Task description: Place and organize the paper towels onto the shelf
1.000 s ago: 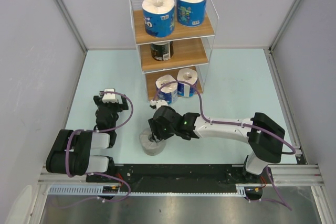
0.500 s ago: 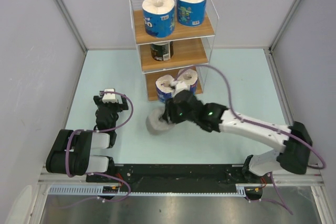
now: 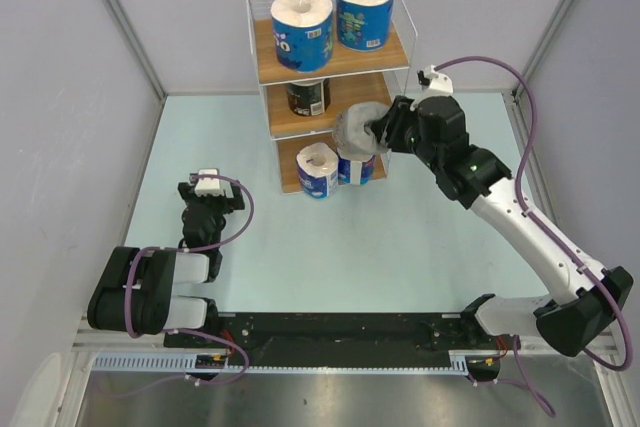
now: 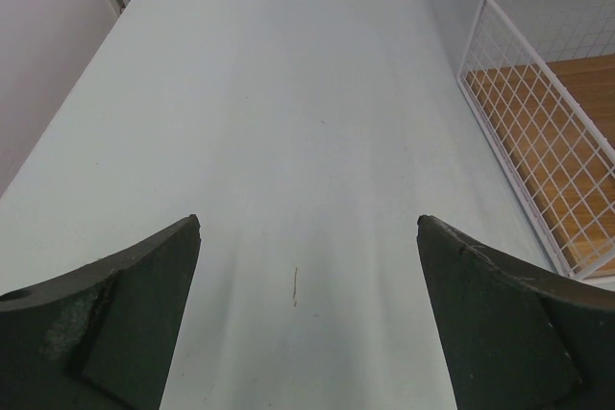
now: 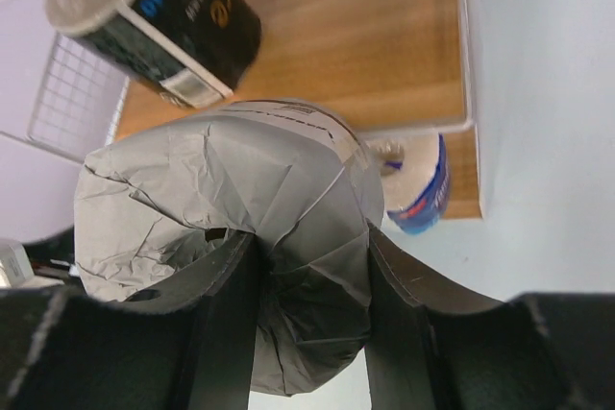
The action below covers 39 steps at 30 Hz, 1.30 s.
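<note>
I will carry the grey-wrapped roll outward with my right gripper onto that free stretch [image 3: 353, 92] [image 5: 356, 40] and let go of it, because the middle board is bare beside the dark-wrapped roll.
The shelf [image 3: 352, 97] stands at the back of the table, with two blue-wrapped paper towels [image 3: 301, 29] on its top board. A dark-wrapped roll [image 3: 308, 97] sits on the middle board, and two blue rolls [image 3: 318, 169] on the bottom. My right gripper [image 3: 385, 132] is shut on the grey-wrapped roll [image 3: 357, 130], held in the air at the front right of the middle board. In the right wrist view one finger sits in the grey roll's [image 5: 221, 208] core and the other outside, the gripper [image 5: 307, 235] just short of the dark roll [image 5: 159, 16]. My left gripper [image 3: 208, 187] is open, with nothing between its fingers.
Grey walls with metal corner posts [image 3: 125, 27] close in the pale blue table [image 3: 440, 237] on three sides. The black rail with both arm bases [image 3: 330, 332] runs along the near edge. In the left wrist view the shelf's white wire side [image 4: 538, 141] stands to the right.
My right arm lifted the grey-wrapped roll from the table near the front and carried it back and right, up to the shelf's middle board. The left arm stayed still.
</note>
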### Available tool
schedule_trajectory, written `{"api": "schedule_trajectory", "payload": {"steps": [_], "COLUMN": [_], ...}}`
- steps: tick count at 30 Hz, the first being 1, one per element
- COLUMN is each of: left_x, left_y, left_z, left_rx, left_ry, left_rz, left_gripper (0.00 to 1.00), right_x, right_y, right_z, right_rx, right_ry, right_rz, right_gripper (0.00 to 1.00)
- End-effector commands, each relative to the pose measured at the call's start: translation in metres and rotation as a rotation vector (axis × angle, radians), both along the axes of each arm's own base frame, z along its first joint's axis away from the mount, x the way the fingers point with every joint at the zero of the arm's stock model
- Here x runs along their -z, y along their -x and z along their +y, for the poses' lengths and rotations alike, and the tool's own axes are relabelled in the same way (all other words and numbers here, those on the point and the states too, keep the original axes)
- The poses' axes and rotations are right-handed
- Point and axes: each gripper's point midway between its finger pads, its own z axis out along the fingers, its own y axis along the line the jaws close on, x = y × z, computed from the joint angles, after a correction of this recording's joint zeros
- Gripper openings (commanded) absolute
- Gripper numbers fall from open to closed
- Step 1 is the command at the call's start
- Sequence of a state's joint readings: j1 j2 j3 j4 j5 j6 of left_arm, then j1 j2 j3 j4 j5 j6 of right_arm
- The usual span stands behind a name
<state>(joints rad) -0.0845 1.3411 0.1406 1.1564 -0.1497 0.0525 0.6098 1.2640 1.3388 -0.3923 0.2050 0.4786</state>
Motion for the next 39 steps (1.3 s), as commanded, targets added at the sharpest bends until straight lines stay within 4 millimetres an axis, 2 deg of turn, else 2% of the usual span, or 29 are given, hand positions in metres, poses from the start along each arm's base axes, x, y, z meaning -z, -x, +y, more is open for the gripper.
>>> {"api": "schedule_trajectory", "payload": {"steps": [1,3,5,6,18,33,34,39], "left_x": [-0.019,-0.018,-0.019,-0.019,-0.019,-0.018,-0.019,-0.019], "left_y": [-0.008,-0.008,-0.008,-0.008,-0.008,-0.008,-0.008,-0.008], "left_z": [-0.002,-0.002,-0.002,-0.002,-0.002,-0.002,-0.002,-0.002], "left_rx": [0.013,0.013,0.013,0.013,0.011,0.013,0.013,0.013], "left_ry": [0.012,0.013,0.013,0.013,0.013,0.011,0.013,0.013], "left_rz": [-0.061,-0.058,-0.060,-0.060,-0.061,-0.058,-0.060,-0.060], "left_gripper": [1.00,1.00,1.00,1.00,1.00,1.00,1.00,1.00], "right_x": [-0.054,-0.068,-0.066,-0.074,-0.072,-0.074,-0.074,-0.061], "right_y": [-0.019,-0.023,-0.031,-0.034,-0.067,-0.084,-0.085,-0.087], "right_z": [0.000,0.001,0.002,0.002,0.007,0.010,0.010,0.016], "right_rx": [0.031,0.043,0.057,0.065,0.124,0.165,0.166,0.147], "right_ry": [-0.045,-0.056,-0.043,-0.043,0.013,0.009,0.012,0.021], "right_rz": [-0.132,-0.160,-0.160,-0.174,-0.193,-0.227,-0.227,-0.201], "right_gripper": [0.40,0.40,0.40,0.40,0.40,0.41,0.42,0.62]}}
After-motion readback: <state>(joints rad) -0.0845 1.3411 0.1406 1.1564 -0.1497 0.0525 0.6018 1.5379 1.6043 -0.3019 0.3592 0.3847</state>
